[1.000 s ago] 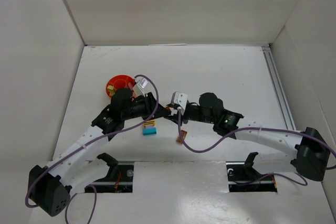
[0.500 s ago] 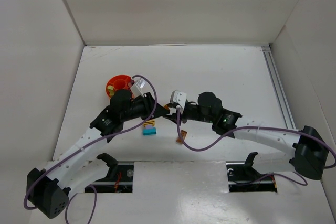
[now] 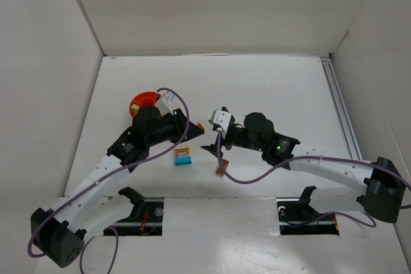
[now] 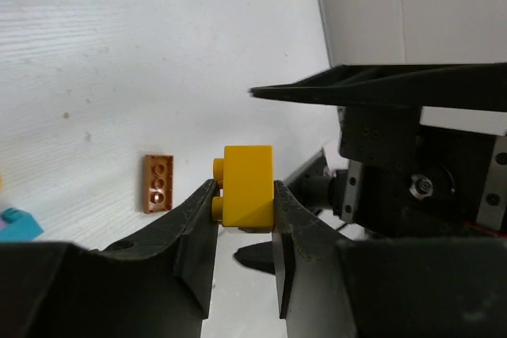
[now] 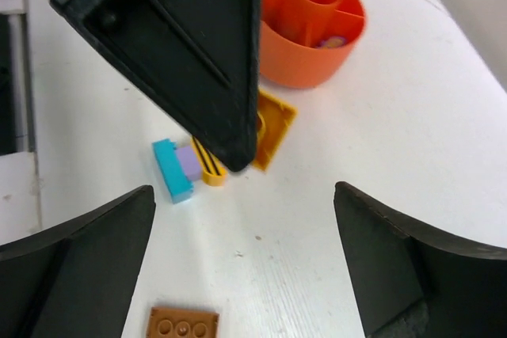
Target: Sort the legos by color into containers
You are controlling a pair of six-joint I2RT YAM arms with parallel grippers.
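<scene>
The orange-red bowl stands outward and to the left in the top view, so my left gripper needs to move outward over it next and let go of the yellow brick.
My left gripper is shut on a yellow brick, held above the table; in the top view it hangs just left of my right gripper. The right gripper is open with nothing between its fingers. In the right wrist view the held brick's underside shows beside the left gripper's black finger. The orange-red bowl stands beyond, with small pieces in its compartments. A teal, purple and yellow-striped cluster and a brown brick lie on the table.
White walls close in the table on three sides, with a metal rail along the right edge. Purple cables loop from both arms above the table. The right arm's wrist fills the right of the left wrist view.
The right gripper's jaws have swung wide open. My left gripper, still shut on the yellow brick, has drawn a little back and left, away from the right one.
</scene>
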